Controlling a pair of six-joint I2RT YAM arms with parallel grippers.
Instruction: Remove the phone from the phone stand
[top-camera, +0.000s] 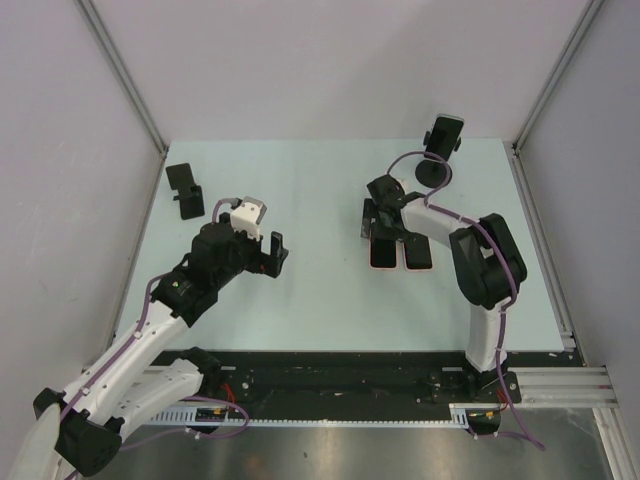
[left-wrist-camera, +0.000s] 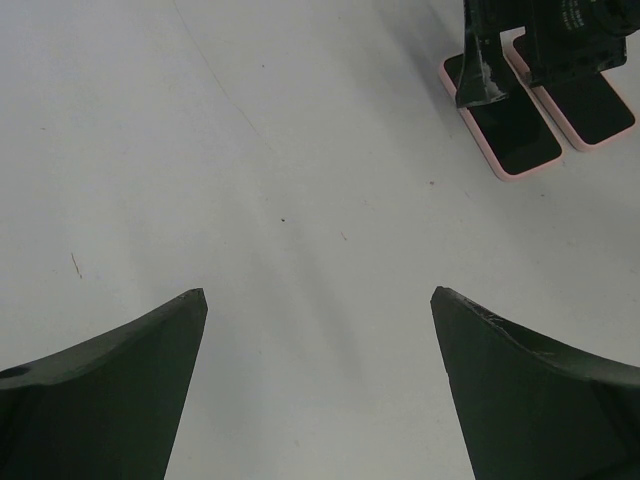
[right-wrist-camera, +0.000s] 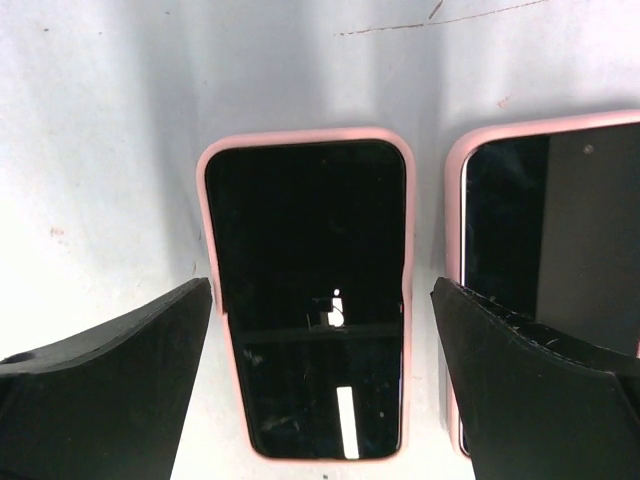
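Note:
The straddled phone lies flat, so the robot's right gripper will rise and move toward the tabletop by the wall, to the gripper's right in the top view.
Two phones in pink cases lie flat, screen up, side by side on the table: the left phone (top-camera: 381, 252) (right-wrist-camera: 308, 290) and the right phone (top-camera: 417, 253) (right-wrist-camera: 545, 240). My right gripper (top-camera: 386, 230) (right-wrist-camera: 320, 290) is open and straddles the left phone, with its fingertips (right-wrist-camera: 190, 305) just clear of the case edges. At the back right stands a phone stand (top-camera: 433, 172) on a round base, and its head holds a dark slab (top-camera: 443, 134) that looks like a phone. My left gripper (top-camera: 268, 248) (left-wrist-camera: 318, 295) hangs open over bare table, empty.
A second, empty black stand (top-camera: 185, 190) sits at the far left by the wall. The left wrist view shows both pink phones (left-wrist-camera: 510, 135) and the right gripper (left-wrist-camera: 540, 40) at its top right. Walls close in on three sides.

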